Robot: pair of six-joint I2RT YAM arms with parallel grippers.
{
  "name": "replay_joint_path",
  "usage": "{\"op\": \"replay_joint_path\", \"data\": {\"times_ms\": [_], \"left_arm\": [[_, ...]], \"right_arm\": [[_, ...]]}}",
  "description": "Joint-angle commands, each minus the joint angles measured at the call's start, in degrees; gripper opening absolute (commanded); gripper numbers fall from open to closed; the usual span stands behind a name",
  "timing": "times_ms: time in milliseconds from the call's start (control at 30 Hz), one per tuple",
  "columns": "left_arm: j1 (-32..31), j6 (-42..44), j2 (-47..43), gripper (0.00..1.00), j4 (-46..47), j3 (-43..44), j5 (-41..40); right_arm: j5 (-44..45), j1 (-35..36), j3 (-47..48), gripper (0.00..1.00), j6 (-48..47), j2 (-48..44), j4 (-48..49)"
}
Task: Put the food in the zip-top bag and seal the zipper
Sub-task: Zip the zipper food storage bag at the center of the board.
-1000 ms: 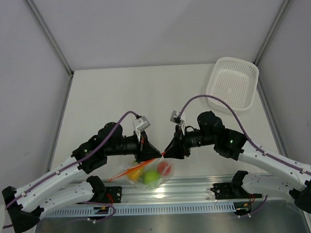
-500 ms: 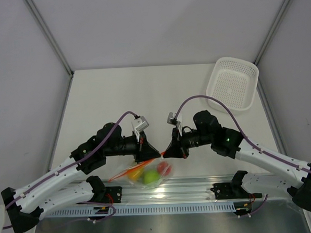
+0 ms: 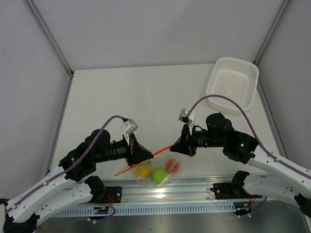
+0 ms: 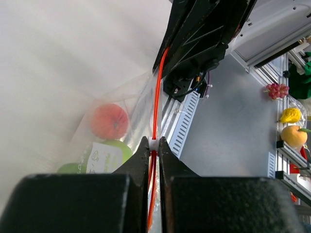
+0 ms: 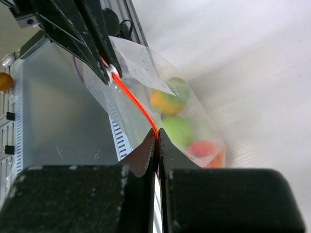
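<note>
The slider needs to go left in the top view next, over the zipper's split part to the zipper's loose end [image 3: 117, 174]. My left gripper needs to pull it there and let it go.
The clear zip-top bag [image 3: 159, 173] hangs between my two grippers just above the table's near edge. Inside it lies the food: a yellow-orange piece [image 3: 143, 170], a lime-green ball [image 3: 159, 174] and a red-orange one [image 3: 172, 164]. The red-orange zipper [image 3: 160, 150] runs taut from one gripper to the other. My left gripper [image 4: 153, 141] is shut on the zipper at its small white slider [image 4: 153, 144]. My right gripper [image 5: 156, 134] is shut on the zipper [image 5: 133, 99] farther along, with the fruits [image 5: 177, 130] just beyond its tips.
A white perforated basket [image 3: 232, 83] stands at the table's far right corner. The metal rail [image 3: 201, 184] with both arm bases runs right below the bag. Grey walls enclose the table on three sides.
My right gripper has shut on the zipper. The two grippers, nearly tip to tip before, have drawn apart, the left one leftward and the right one rightward, stretching the strip; the bag shifted slightly right.
</note>
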Motion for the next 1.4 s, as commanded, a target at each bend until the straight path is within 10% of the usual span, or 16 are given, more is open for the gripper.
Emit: {"op": "replay_joint_path", "data": {"times_ms": [0, 1367], "left_arm": [[-0.2, -1.0, -1.8, 0.01, -5.1, 0.1, -1.6], [-0.2, -10.2, -20.5, 0.15, -27.8, 3.7, -28.9]], "right_arm": [[4.3, -0.7, -0.7, 0.00, -1.1, -1.7, -1.6], [7.4, -11.5, -4.1, 0.00, 2.3, -2.9, -2.3]]}}
